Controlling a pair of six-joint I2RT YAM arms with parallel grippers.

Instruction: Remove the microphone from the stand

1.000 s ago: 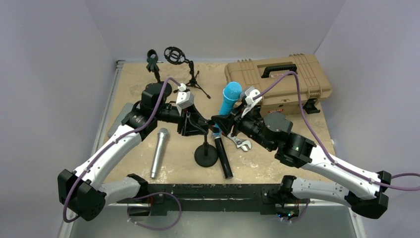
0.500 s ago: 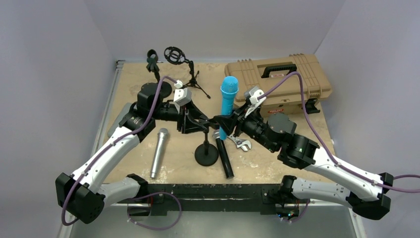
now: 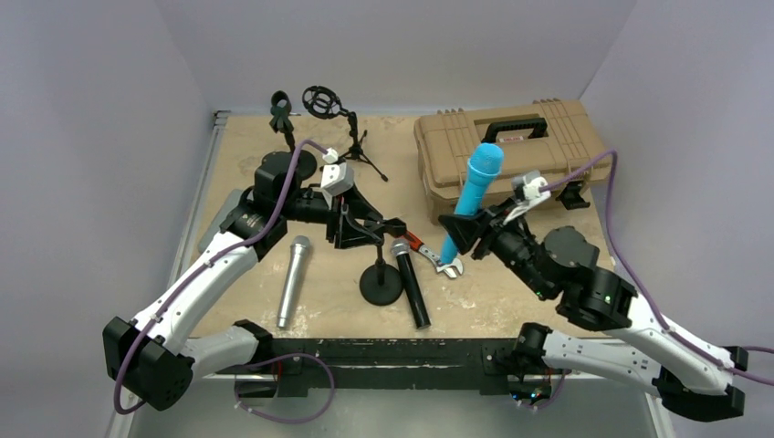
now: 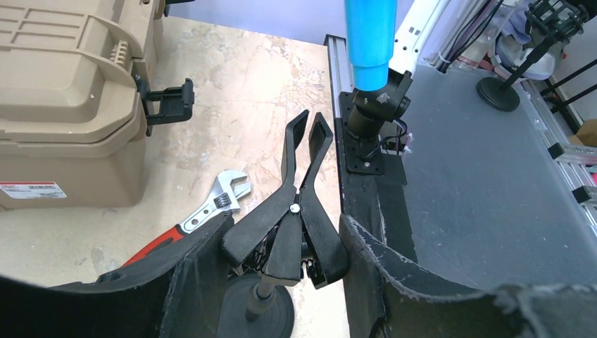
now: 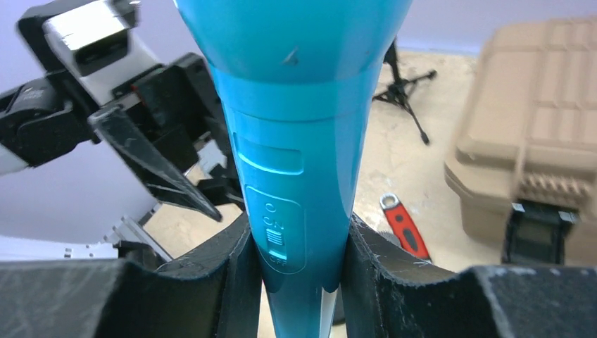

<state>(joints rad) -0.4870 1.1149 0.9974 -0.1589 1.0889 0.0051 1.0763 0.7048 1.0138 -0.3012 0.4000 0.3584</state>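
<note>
My right gripper should move down and to the left in the top view to release, as the tabletop (image 3: 390,318) beside the black microphone is below it, that way.
The blue microphone (image 3: 470,196) hangs tilted in the air, right of the stand and apart from it. My right gripper (image 3: 454,237) is shut on its lower body, by the on/off switch (image 5: 285,236), with a finger pressed on each side (image 5: 299,243). The black stand (image 3: 380,286) rests on its round base at the table's middle. Its spring clip (image 4: 299,211) holds nothing and its two prongs nearly meet. My left gripper (image 4: 285,243) is at the clip, one finger against each clip handle (image 3: 360,228). The left wrist view catches the microphone's tail (image 4: 369,35) at the top.
A tan toolbox (image 3: 511,151) sits at the back right. A red-handled wrench (image 3: 429,255) and a black microphone (image 3: 411,287) lie beside the stand base, a silver microphone (image 3: 294,278) to its left. Two small stands (image 3: 315,109) are at the back.
My right gripper carried the blue microphone up and to the right, out of the clip. My left gripper eased its squeeze and the clip prongs came together.
</note>
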